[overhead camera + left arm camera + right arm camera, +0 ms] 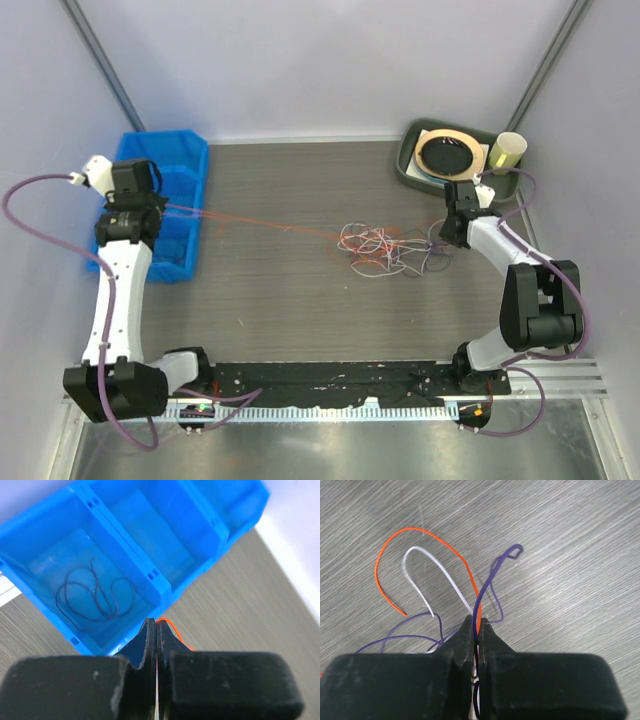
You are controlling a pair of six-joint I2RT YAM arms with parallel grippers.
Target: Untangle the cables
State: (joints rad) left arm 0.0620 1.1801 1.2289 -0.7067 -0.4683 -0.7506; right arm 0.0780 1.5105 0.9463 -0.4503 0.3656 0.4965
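Next I will pull my right gripper to the right in the top view, then open it, since one orange cable [260,222] still stretches from the tangle to my left gripper.
The cables [385,249] lie as a loose tangle of orange, white and purple wires on the table, right of centre. One orange cable [260,222] runs taut from the tangle to my left gripper [158,208], which is shut on it [172,627] over the blue bin. My right gripper [452,232] is at the tangle's right edge, shut on purple, orange and white wires [479,611]. Loose ends of orange [390,570], white [415,575] and purple [505,560] curl beyond the right gripper [478,622].
A blue divided bin [180,195] stands at the left; one compartment holds a dark purple coiled cable [95,597]. At the back right a green tray [412,165] carries a plate with a black disc, and a yellow-green cup [506,152] stands beside it.
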